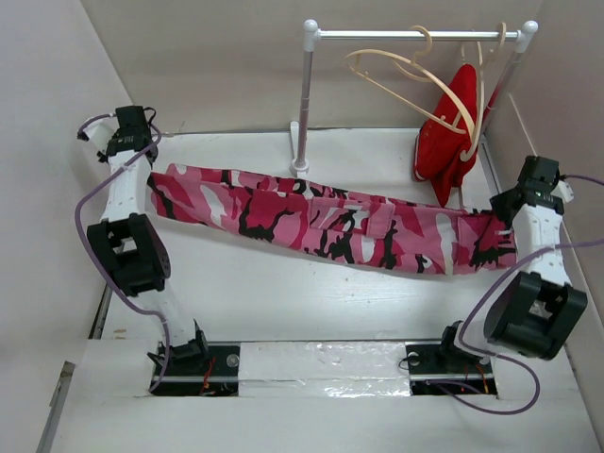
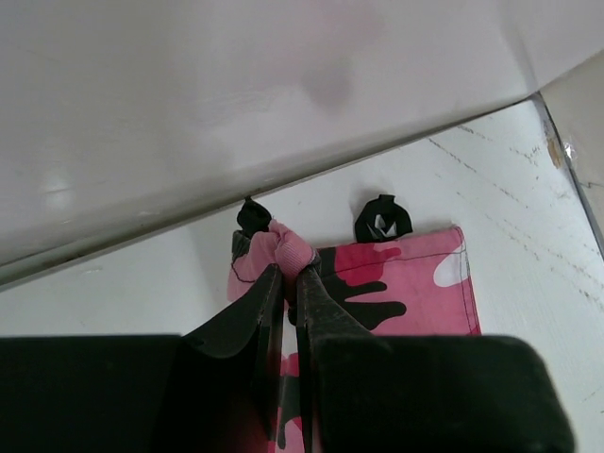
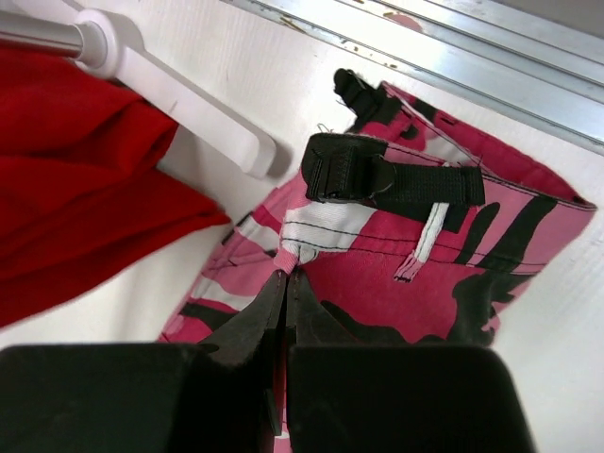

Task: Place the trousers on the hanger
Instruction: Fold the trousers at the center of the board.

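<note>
I need to lower my left gripper next while moving it outward, toward the table by the back wall (image 1: 181,157) (image 2: 316,203), and release the trousers' hem end, as it hangs above the table.
The camouflage trousers (image 1: 326,219) hang stretched between my two grippers, sagging a little over the table. My left gripper (image 1: 151,170) is shut on the leg hem end (image 2: 288,247), with a pinch of pink fabric bunched between its tips (image 2: 291,274). My right gripper (image 1: 500,219) is shut on the waistband end (image 3: 311,250); a black buckle strap (image 3: 377,177) lies beyond its tips (image 3: 288,274). The empty pale wooden hanger (image 1: 401,80) hangs from the rail at the back, beside a like hanger carrying the red garment.
A white clothes rail (image 1: 415,36) on a post (image 1: 304,104) stands at the back. The red garment (image 1: 451,142) hangs on a second hanger at the right and shows in the right wrist view (image 3: 85,170). Walls close in left, back and right.
</note>
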